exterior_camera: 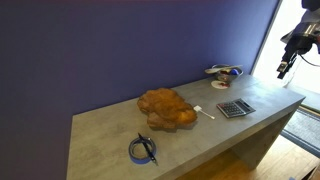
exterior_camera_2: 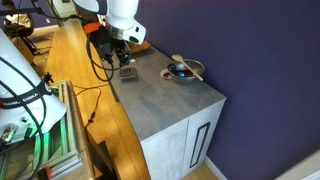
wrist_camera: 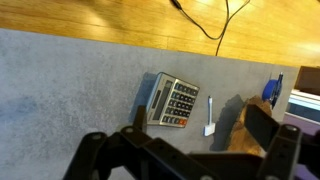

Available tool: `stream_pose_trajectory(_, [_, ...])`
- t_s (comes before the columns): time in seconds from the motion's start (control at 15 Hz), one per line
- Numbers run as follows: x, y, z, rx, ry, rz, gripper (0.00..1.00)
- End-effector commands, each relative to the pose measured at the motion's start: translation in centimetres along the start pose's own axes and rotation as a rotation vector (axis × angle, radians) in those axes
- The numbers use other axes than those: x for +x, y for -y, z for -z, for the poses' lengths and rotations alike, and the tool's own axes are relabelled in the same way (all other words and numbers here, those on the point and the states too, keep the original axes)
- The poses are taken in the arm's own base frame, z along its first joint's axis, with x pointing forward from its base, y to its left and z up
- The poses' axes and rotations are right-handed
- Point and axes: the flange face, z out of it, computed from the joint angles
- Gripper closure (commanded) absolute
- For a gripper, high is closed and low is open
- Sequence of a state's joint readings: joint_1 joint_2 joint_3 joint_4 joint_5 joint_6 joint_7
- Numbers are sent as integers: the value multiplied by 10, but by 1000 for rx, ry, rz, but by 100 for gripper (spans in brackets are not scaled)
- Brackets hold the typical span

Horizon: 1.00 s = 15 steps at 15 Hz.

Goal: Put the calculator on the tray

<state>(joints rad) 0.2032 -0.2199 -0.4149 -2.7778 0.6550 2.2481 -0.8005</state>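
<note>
Next, my gripper moves down toward the tray, tilting, and closes on the flat calculator's edge farthest from the tray point(exterior_camera: 248, 104), as the calculator lies below that way.
The grey calculator point(exterior_camera: 235, 108) lies flat on the grey table, near its end; it also shows in the other exterior view point(exterior_camera_2: 128, 73) and in the wrist view point(wrist_camera: 172, 101). The lumpy orange-brown tray point(exterior_camera: 165, 108) sits mid-table, apart from the calculator. In the wrist view only part of the tray point(wrist_camera: 250, 140) shows, behind a finger. My gripper point(exterior_camera: 284, 68) hangs high above the table's end, well off the calculator. In the wrist view its fingers point(wrist_camera: 200, 150) are spread wide and hold nothing.
A thin white stick point(exterior_camera: 205, 111) lies between the tray and the calculator. A steel bowl point(exterior_camera: 224, 72) with blue-and-red items stands at the back. A roll of blue tape with a black pen on it lies near the front edge. Wood floor and cables lie beyond the table point(wrist_camera: 60, 70).
</note>
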Motion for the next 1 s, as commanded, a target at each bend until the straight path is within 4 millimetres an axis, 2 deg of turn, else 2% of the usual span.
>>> stream_pose_trajectory(0.0, [0, 0, 1, 1, 0, 0, 0])
stream_pose_trajectory(0.07, [2, -2, 0, 6, 0, 13, 0])
stream_pose_trajectory(0.2, [10, -21, -23, 80, 4, 66, 0])
stream_pose_trajectory(0.27, [14, -14, -29, 140, -14, 92, 0])
stream_pose_trajectory(0.4, [18, -23, -51, 231, -29, 126, 0])
stream_pose_trajectory(0.47, [16, -33, -69, 263, -21, 131, 0])
stream_pose_trajectory(0.53, [17, -36, -82, 317, -12, 114, 0])
stream_pose_trajectory(0.67, [20, -56, -109, 295, 15, 36, 0])
stream_pose_trajectory(0.93, [35, -82, -144, 281, 41, -69, 0])
